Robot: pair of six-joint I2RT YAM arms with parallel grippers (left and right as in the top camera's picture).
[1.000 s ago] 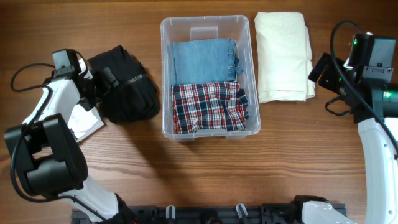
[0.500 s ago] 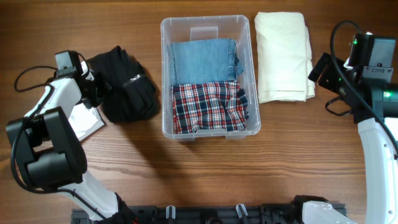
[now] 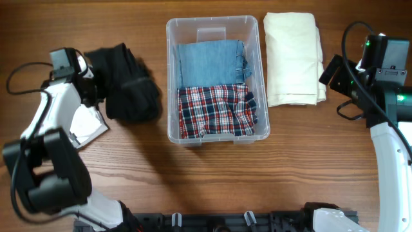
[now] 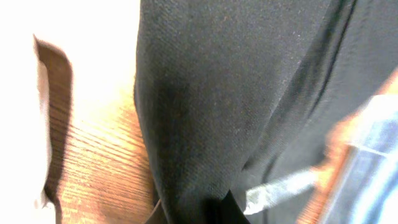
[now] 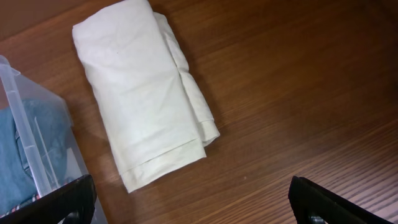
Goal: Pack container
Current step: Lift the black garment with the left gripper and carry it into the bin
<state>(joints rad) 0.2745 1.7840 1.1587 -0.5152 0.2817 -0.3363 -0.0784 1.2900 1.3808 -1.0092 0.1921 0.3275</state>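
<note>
I need to lift the black garment (image 3: 129, 90) with my left gripper next, carry it over the folded blue denim (image 3: 211, 61), and lower and release it there, because it is still outside the container.
The clear container (image 3: 209, 20) stands at the table's middle, holding folded blue denim (image 3: 211, 61) and a red plaid cloth (image 3: 215, 109). A bunched black garment (image 3: 129, 90) lies to its left. At that garment's left edge my left gripper (image 3: 96, 90) is shut on it; in the left wrist view the black fabric (image 4: 249, 93) covers the middle of the frame and is pinched between the fingertips of the left gripper (image 4: 196, 214). A folded cream cloth (image 3: 293, 58) lies right of the container. My right gripper (image 3: 336, 74) hovers open beside the cream cloth (image 5: 140, 87), holding nothing.
A folded white garment (image 3: 87, 129) lies on the wood under my left arm, and its edge (image 4: 43, 124) shows in the left wrist view. The container's corner (image 5: 31, 143) sits at the left of the right wrist view. A black rail runs along the table's front edge.
My left gripper has closed on the black garment's left edge, and the fabric has bunched and shifted slightly left. The right arm has not moved.
</note>
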